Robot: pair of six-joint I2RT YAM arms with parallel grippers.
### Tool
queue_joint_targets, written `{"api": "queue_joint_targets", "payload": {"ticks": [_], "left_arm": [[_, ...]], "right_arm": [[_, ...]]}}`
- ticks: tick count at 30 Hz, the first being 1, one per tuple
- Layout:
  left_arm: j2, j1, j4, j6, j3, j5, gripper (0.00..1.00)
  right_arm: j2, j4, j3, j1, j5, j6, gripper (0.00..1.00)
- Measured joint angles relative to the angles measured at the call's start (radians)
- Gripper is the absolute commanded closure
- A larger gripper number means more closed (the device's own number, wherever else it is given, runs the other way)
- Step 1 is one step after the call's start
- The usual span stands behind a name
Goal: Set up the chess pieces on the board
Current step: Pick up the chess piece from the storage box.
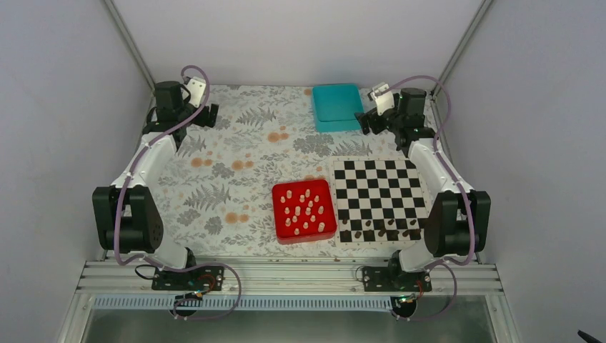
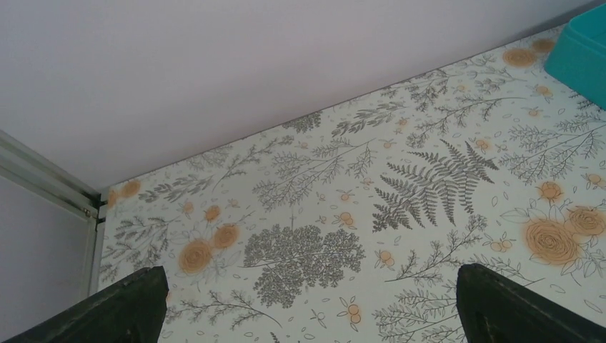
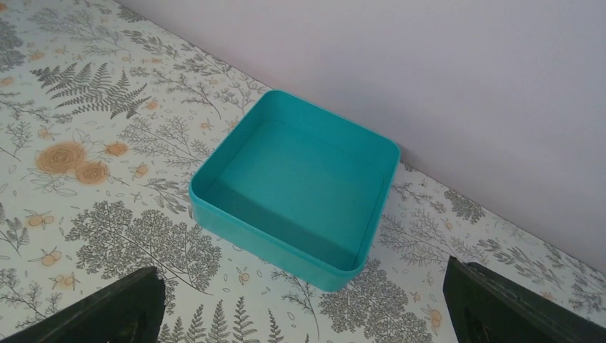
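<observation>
My right gripper swings back and to its left in the top view next, to a pale piece (image 1: 289, 194) by the red tray's far corner, then lowers and closes.
Several small pale chess pieces (image 1: 304, 211) stand in a red tray (image 1: 280, 230) near the table's front middle. Just right of it lies the black-and-white board (image 1: 379, 187), with dark brown pieces (image 1: 379, 230) along its two nearest rows. My left gripper (image 1: 207, 114) hangs at the far left corner, open, nothing between its fingers (image 2: 121, 307). At the far right, beside a teal tray, my right gripper (image 1: 366, 120) is open and holds nothing, its dark fingers (image 3: 114, 311) spread wide over the cloth. Both grippers are far from the pieces and the board.
An empty teal tray (image 1: 337, 107) (image 3: 214, 193) sits at the back, also seen in the middle of the right wrist view. The table wears a floral cloth (image 1: 229, 171). Grey walls enclose the back and both sides, with metal posts in the far corners.
</observation>
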Motion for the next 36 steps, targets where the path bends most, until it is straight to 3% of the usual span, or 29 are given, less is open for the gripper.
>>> {"api": "queue_joint_targets", "payload": {"ticks": [17,23,28,31,33,34,36], "left_arm": [[-0.001,0.0,-0.02,0.021,0.0,0.016,0.0],[-0.005,0.0,-0.016,0.042,0.0,0.016,0.0],[-0.005,0.0,-0.016,0.048,0.0,0.016,0.0],[-0.007,0.0,-0.016,0.053,-0.003,0.016,0.0],[-0.01,0.0,-0.017,0.057,-0.005,0.016,0.0],[-0.011,0.0,-0.017,0.058,-0.005,0.016,0.0],[-0.014,0.0,-0.016,0.061,-0.007,0.016,0.0]], "right_arm": [[0.048,-0.032,0.027,0.005,0.045,-0.019,0.0],[0.077,-0.147,0.126,0.045,0.036,-0.073,0.15],[0.143,-0.288,0.277,0.22,0.031,-0.14,0.29],[0.183,-0.355,0.299,0.351,0.03,-0.172,0.43],[0.213,-0.41,0.299,0.428,0.029,-0.19,0.66],[0.23,-0.443,0.299,0.47,0.029,-0.195,0.73],[0.257,-0.497,0.299,0.523,0.027,-0.21,0.76]]}}
